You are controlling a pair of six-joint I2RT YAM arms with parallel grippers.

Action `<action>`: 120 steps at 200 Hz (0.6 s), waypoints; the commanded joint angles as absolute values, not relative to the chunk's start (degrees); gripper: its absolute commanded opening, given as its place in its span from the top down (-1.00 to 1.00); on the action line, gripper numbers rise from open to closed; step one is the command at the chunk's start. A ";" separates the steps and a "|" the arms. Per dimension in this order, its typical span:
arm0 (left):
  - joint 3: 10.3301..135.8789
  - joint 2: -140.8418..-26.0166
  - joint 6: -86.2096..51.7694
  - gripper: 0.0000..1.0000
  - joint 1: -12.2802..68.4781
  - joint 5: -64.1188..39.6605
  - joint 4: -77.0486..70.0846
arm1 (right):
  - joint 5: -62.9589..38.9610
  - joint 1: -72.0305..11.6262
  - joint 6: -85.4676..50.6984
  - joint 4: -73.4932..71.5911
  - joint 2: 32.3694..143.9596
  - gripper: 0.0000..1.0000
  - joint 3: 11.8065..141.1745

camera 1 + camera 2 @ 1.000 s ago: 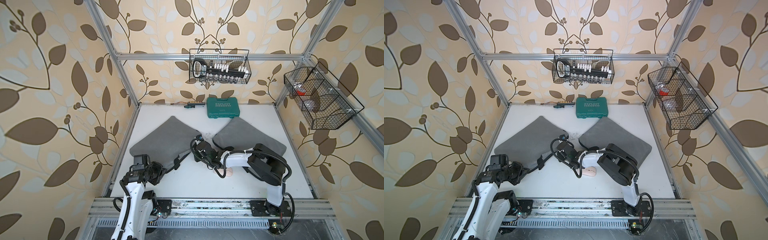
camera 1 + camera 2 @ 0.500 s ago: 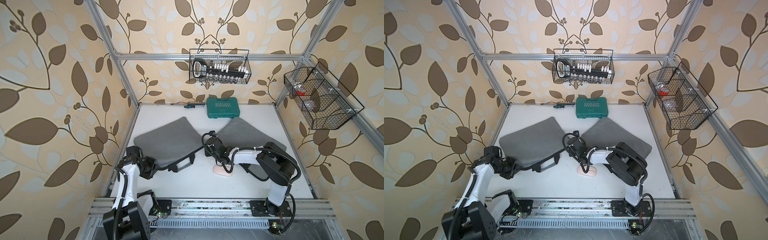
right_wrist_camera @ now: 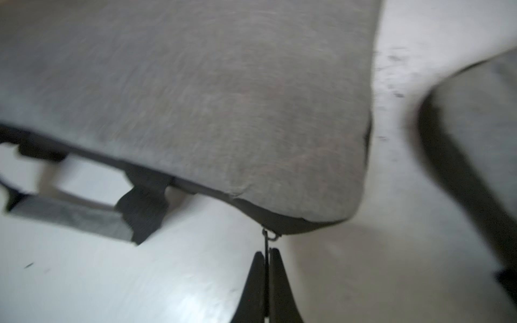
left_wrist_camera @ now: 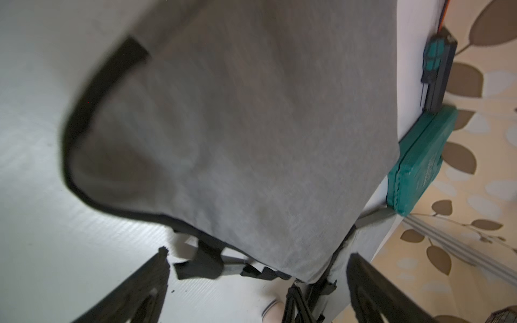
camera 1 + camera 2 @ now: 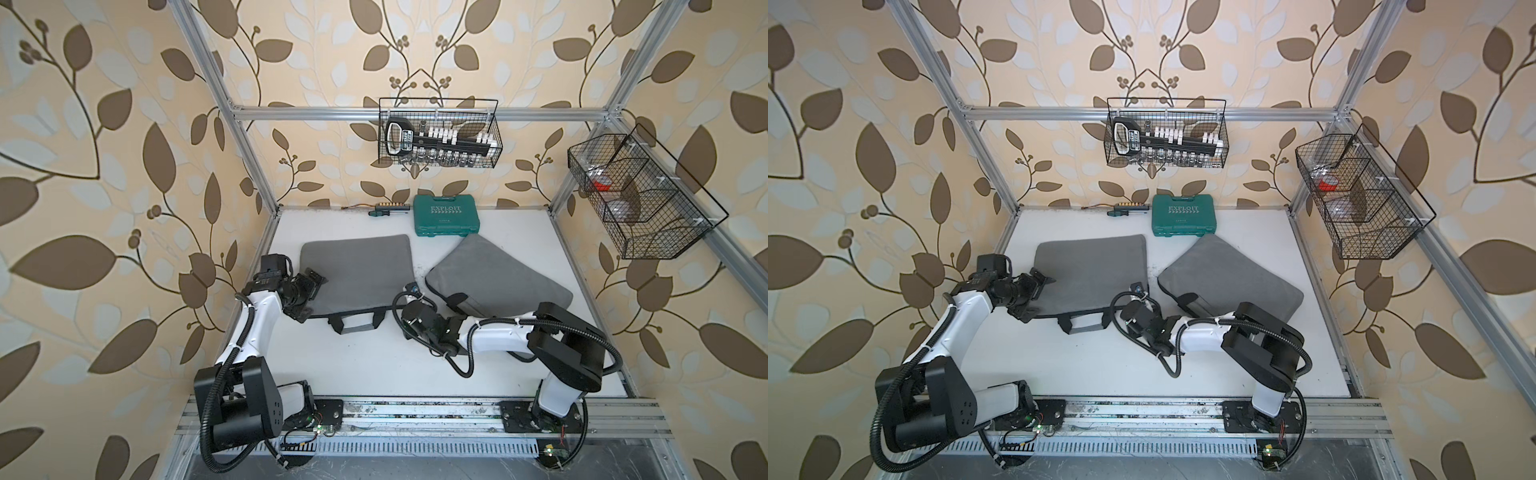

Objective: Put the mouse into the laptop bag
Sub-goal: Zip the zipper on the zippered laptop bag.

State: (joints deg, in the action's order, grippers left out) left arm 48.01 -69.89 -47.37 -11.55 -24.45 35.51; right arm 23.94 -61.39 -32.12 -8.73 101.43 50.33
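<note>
The mouse is still lying out on the table. My right gripper should next draw the zipper pull (image 3: 267, 242) back and toward the nearest strap of the handles, then let it go.
A grey laptop bag (image 5: 357, 274) (image 5: 1092, 270) lies flat at mid-table, its handles toward the front. My left gripper (image 5: 309, 297) (image 5: 1036, 297) stands open around the bag's left front corner, holding nothing; the left wrist view shows the bag (image 4: 251, 125) between its spread fingers (image 4: 140, 293). My right gripper (image 5: 398, 312) (image 3: 267, 256) is shut on the zipper pull (image 3: 267, 242) at the bag's right front corner. A pale pink mouse (image 4: 271, 310) shows on the table in the left wrist view, beside the right gripper. In both top views the right arm reaches in from the right.
A second grey bag (image 5: 494, 278) (image 3: 475, 112) lies tilted just right of the first. A green tool case (image 5: 446, 216) and a screwdriver (image 5: 384, 212) sit at the back wall. Wire baskets hang on the back wall (image 5: 438, 133) and right wall (image 5: 640, 199).
My left gripper has opened and let go of the bag's left corner. The bag has turned to lie square. My right arm has shifted over the table, still shut on the zipper pull.
</note>
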 commanded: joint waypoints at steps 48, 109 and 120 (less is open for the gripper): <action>29.21 -46.64 -60.21 -0.98 -4.86 -25.40 33.13 | 20.79 -73.25 -29.28 -11.17 106.36 1.00 58.99; 19.24 -36.26 -67.65 -0.98 1.70 -24.61 29.40 | 19.11 -76.23 -29.64 -14.34 105.54 1.00 57.39; 19.08 -37.28 -67.42 -0.98 2.01 -23.96 28.66 | 22.31 -76.87 -30.96 -10.74 105.95 1.00 58.29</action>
State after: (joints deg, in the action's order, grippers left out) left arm 18.98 -36.38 -65.36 0.99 -25.06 32.32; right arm 18.81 -75.35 -29.91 -14.15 105.54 57.65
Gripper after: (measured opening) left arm 0.989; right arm 0.047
